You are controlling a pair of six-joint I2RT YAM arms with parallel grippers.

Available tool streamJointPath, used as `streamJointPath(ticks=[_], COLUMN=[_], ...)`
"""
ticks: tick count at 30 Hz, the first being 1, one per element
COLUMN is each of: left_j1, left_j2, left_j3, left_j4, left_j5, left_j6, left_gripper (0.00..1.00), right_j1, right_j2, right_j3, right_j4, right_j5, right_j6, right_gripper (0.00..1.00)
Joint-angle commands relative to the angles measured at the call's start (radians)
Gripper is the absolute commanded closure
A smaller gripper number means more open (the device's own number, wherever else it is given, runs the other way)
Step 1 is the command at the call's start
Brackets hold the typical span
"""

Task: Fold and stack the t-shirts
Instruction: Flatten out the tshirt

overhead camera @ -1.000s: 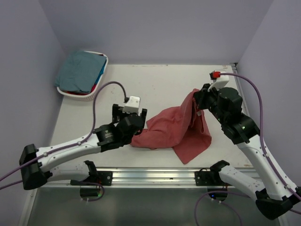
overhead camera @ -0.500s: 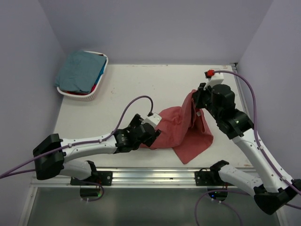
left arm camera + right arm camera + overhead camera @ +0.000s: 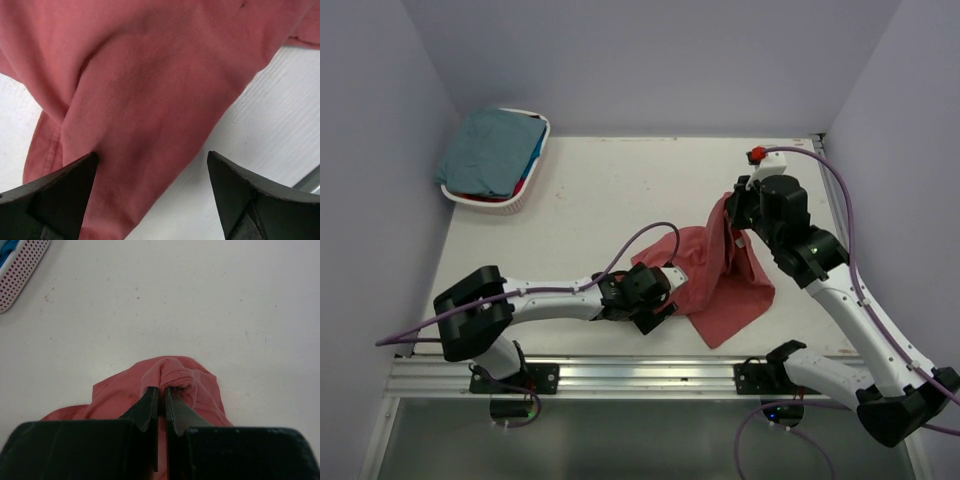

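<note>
My right gripper should move down beyond the crumpled t-shirt to the bare table and release the t-shirt's far corner, as its bunched edge hangs above the table.
The brick-red t-shirt (image 3: 720, 275) lies crumpled on the table's right half. My right gripper (image 3: 738, 208) is shut on a bunched edge of it (image 3: 170, 372) and holds that edge up off the table. My left gripper (image 3: 655, 305) is open and low at the shirt's near left edge; in the left wrist view the red cloth (image 3: 150, 90) fills the space between the spread fingers (image 3: 65, 195). The teal t-shirt (image 3: 492, 150) lies heaped in the white basket (image 3: 485, 201) at the back left, with bits of blue and red cloth under it.
The white table (image 3: 620, 190) is walled in lilac on three sides. A metal rail (image 3: 640, 375) runs along the near edge. The basket's dotted rim shows at the top left of the right wrist view (image 3: 20, 275).
My left arm has swung right, down and toward the near rail, to the shirt's near left edge. My right gripper has lifted slightly back and left with the cloth, pulling the shirt narrower.
</note>
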Motion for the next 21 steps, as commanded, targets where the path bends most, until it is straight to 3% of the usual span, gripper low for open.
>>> streamJointPath(ticks=[1, 4, 5, 7, 8, 9, 15, 21], left_j1=[-0.007, -0.007, -0.007, -0.007, -0.007, -0.007, -0.007, -0.007], left_j2=[0.046, 0.066, 0.057, 0.039, 0.014, -0.001, -0.170, -0.326], left_j3=[0.042, 0.053, 0.059, 0.067, 0.078, 0.085, 0.162, 0.266], left_j4=[-0.023, -0.026, -0.027, -0.033, -0.046, -0.055, -0.130, -0.213], left_j5=[-0.005, -0.032, -0.045, -0.097, -0.120, -0.172, -0.333, -0.332], left_j6=[0.028, 0.024, 0.021, 0.010, 0.004, -0.013, -0.085, -0.134], left_gripper=[0.08, 0.33, 0.55, 0.76, 0.94, 1.00, 1.00, 1.00], right_j1=[-0.001, -0.001, -0.001, -0.001, -0.001, -0.001, -0.001, -0.004], right_j2=[0.000, -0.001, -0.001, -0.001, -0.003, -0.003, 0.011, 0.118], right_j3=[0.000, -0.002, -0.003, -0.005, -0.005, -0.005, -0.002, 0.028], right_j4=[0.036, 0.037, 0.036, 0.036, 0.034, 0.034, 0.018, -0.050], right_j5=[0.024, 0.030, 0.034, 0.037, 0.038, 0.043, 0.098, 0.191], right_j6=[0.003, 0.000, 0.000, 0.000, 0.000, 0.000, 0.007, 0.050], right_gripper=[1.00, 1.00, 1.00, 1.00, 1.00, 1.00, 1.00, 1.00])
